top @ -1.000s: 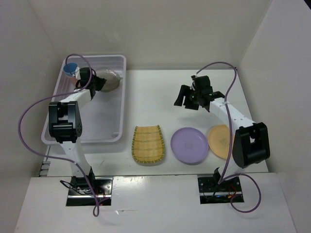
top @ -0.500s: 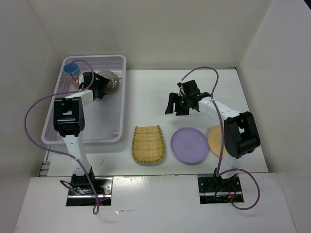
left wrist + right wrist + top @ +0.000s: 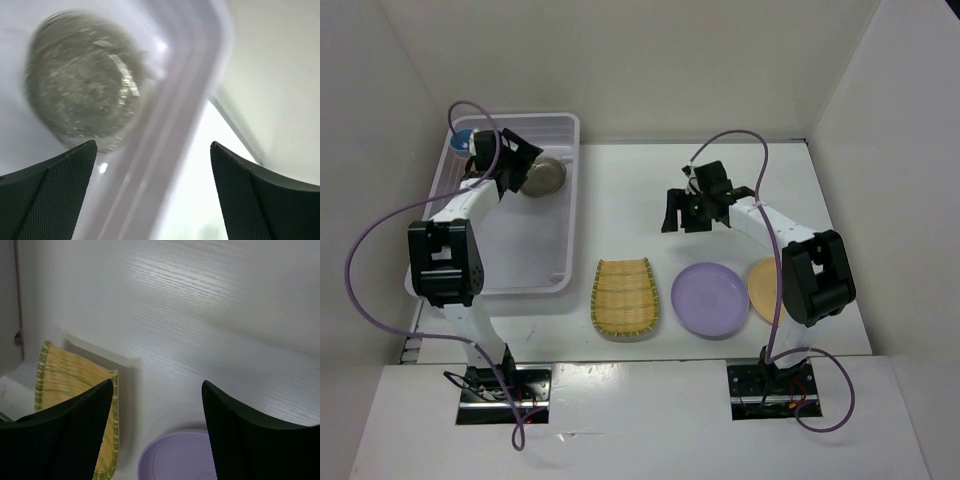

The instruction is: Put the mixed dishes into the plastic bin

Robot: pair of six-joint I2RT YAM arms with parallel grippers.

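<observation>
My right gripper is to swing past the lilac plate next, then turn and lower to the orange plate's far rim, because the orange plate is outside the bin.
The plastic bin stands at the left of the table. A translucent grey plate lies in its far right corner, and a blue cup stands in the far left corner. My left gripper hovers open just left of that plate, holding nothing. In the left wrist view the grey plate lies free beside the bin wall. On the table lie a yellow ribbed tray, a lilac plate and an orange plate. My right gripper hangs open and empty above the table, behind the tray and lilac plate.
White walls close in the table at the back and on both sides. Purple cables loop over both arms. In the right wrist view the yellow tray and the lilac plate lie just below my open fingers.
My left gripper has opened and let go of the grey plate, which now rests in the bin. My right arm has swung left toward the middle of the table.
</observation>
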